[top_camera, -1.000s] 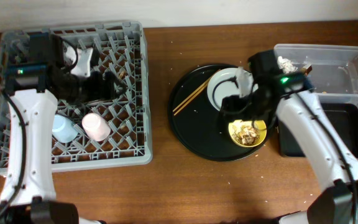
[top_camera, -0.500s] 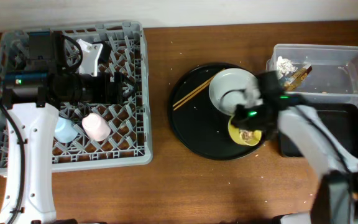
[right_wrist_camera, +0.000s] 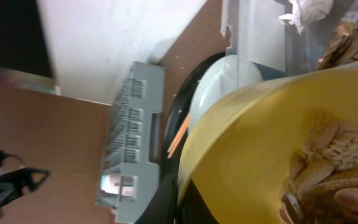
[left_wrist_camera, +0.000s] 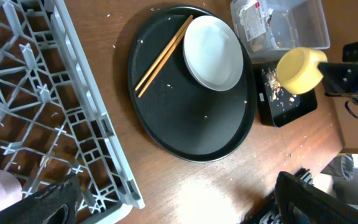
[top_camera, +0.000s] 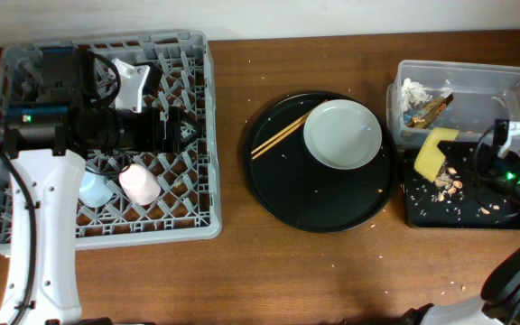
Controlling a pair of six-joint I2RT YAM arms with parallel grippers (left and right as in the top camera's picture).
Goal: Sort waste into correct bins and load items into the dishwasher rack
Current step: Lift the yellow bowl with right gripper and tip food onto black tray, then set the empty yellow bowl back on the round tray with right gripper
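Note:
Left of my right gripper in the overhead view lies the round tray's bare near part, so I will empty, carry and lower the bowl [top_camera: 433,152] there, then release it.
My right gripper [top_camera: 459,155] is shut on the rim of the yellow bowl [top_camera: 433,152], which hangs tipped on its side over the shallow black tray [top_camera: 504,217]. Beige food scraps [top_camera: 450,185] lie scattered on that tray, and some still cling inside the bowl [right_wrist_camera: 334,168]. Crumpled tissue [top_camera: 413,90] and a brown-gold wrapper [top_camera: 435,108] lie in the clear tub [top_camera: 495,86]. The white plate [top_camera: 342,134] and chopsticks [top_camera: 281,135] rest on the round black tray. In the grey rack [top_camera: 197,226] lie a pink cup [top_camera: 138,183] and a blue cup [top_camera: 93,188]. My left gripper [top_camera: 174,126] hovers open and empty above the rack.
The large round black tray [top_camera: 287,199] lies between the rack and the bins, with crumbs on it. Small crumbs dot the wooden table around it. The clear tub and the shallow tray stand against the right edge.
The right gripper carried the yellow bowl off the round tray to the shallow black tray and tipped it; scraps now lie there. The left gripper opened wider over the rack.

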